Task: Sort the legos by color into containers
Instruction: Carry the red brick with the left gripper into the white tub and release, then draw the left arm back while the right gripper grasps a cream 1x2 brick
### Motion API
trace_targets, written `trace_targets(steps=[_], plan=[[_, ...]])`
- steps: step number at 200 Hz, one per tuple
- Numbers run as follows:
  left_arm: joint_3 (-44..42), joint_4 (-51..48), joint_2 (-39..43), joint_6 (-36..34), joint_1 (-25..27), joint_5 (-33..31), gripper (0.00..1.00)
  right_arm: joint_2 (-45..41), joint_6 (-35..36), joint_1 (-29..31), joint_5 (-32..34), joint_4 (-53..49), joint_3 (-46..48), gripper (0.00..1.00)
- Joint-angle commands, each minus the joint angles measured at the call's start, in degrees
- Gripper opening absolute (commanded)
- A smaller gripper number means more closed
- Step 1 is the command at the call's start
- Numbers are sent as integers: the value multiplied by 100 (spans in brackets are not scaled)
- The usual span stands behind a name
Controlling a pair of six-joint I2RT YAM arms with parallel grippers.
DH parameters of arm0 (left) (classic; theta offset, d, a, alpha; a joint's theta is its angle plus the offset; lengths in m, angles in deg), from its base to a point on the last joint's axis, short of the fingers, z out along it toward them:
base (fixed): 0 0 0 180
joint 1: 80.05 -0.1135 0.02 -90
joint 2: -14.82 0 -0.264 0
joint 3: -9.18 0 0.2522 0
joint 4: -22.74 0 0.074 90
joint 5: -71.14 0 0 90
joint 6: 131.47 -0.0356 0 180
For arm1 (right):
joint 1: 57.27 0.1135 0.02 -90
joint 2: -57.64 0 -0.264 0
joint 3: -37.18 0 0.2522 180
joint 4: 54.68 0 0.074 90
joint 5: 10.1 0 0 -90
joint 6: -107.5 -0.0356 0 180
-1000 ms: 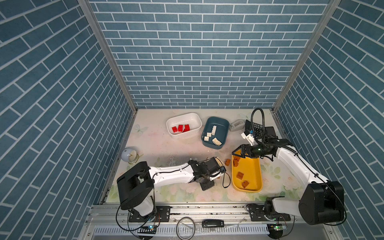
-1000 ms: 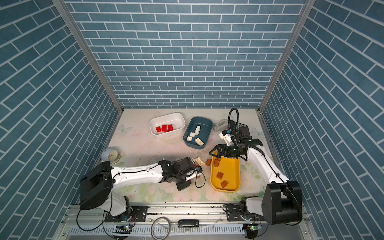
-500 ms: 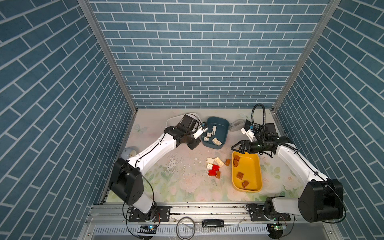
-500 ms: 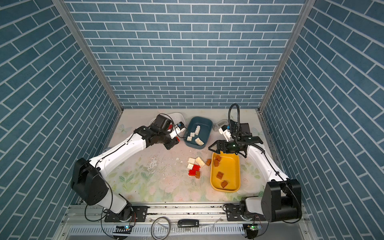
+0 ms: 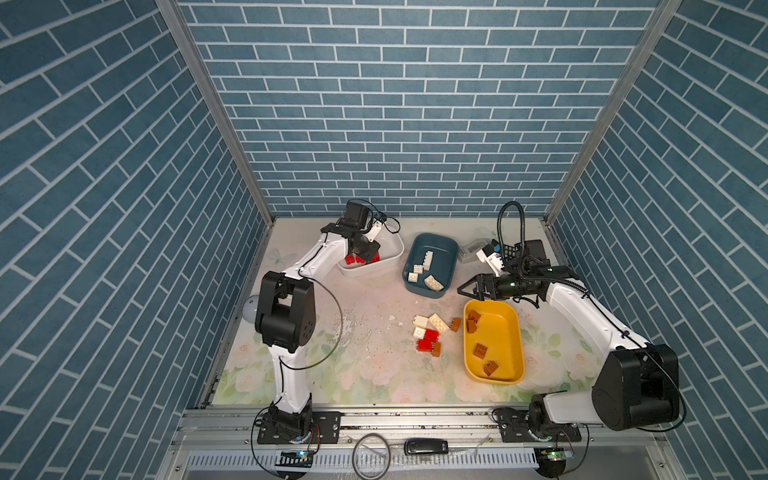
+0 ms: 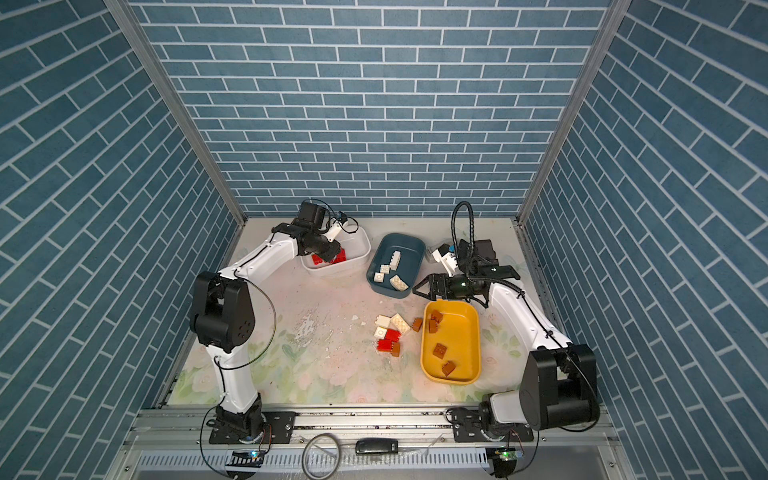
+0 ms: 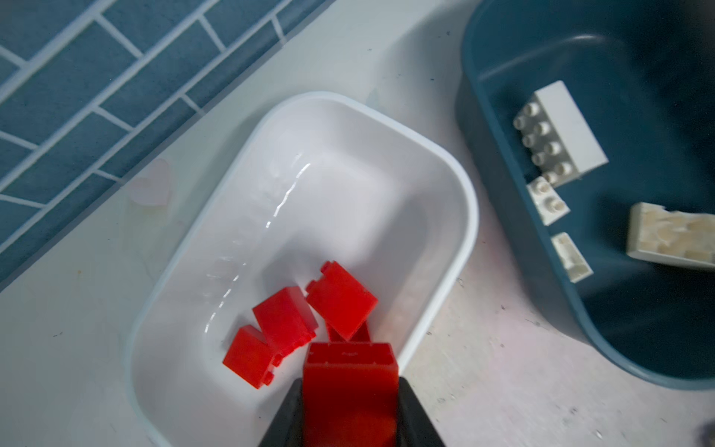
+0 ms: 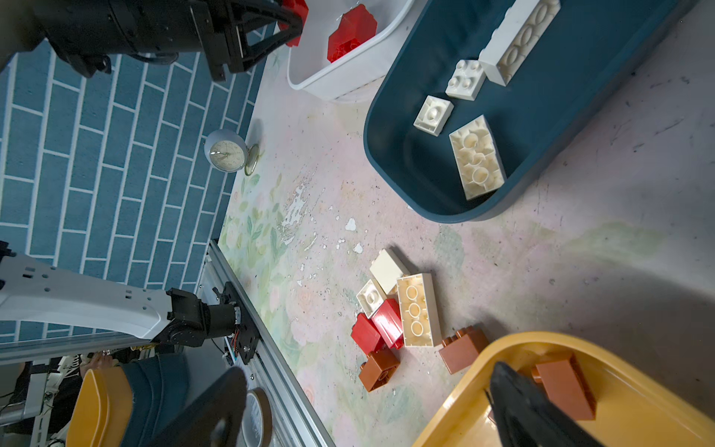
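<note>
The left gripper should go down and outward next and release this matching lego, because the white container's bare bottom beside the red legos is below and outward of the gripper.
My left gripper is shut on a red lego and hangs over the near end of the white container, where other red legos lie. In both top views the left gripper sits at that white container. My right gripper is open and empty above the far end of the yellow container, which holds several brown legos. The teal container holds several cream-white legos. A loose pile of cream, red and brown legos lies left of the yellow container.
A small round clock stands by the left wall. A grey tape dispenser and a black calculator sit at the back right, behind my right arm. Flaked paint marks the mat's middle.
My left arm has swung from the near table beside the pile up to the white container, carrying the red lego. My right gripper has stayed open by the yellow container's far end.
</note>
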Motion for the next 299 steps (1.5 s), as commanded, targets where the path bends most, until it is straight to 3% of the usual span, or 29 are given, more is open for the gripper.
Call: trace_targets(steps=[1, 39, 80, 110, 135, 165, 236, 283, 299], plan=[[342, 186, -321, 152, -223, -277, 26, 123, -74, 38, -60, 11, -187, 98], [936, 133, -935, 185, -468, -300, 26, 271, -30, 45, -52, -66, -303, 98], [1425, -80, -1349, 126, -557, -303, 36, 387, 41, 59, -35, -161, -396, 98], [1455, -227, -1298, 114, -557, 57, 45, 441, 92, 66, -42, -209, -426, 98], [1323, -213, -1147, 88, -557, -93, 53, 476, 86, 78, -68, -189, -458, 98], [1310, -483, -848, 81, -557, 10, 55, 509, 86, 155, -94, -180, -518, 98], [-474, -645, 1213, 734, -557, 1133, 75, 703, 249, 663, 102, -312, -736, 97], [-2062, -577, 2636, 1530, -576, 2040, 90, 690, -86, 1393, 643, 14, -551, 94], [-2563, -406, 3052, 1855, -593, 2410, 99, 744, 38, 1639, 876, -23, -536, 93]])
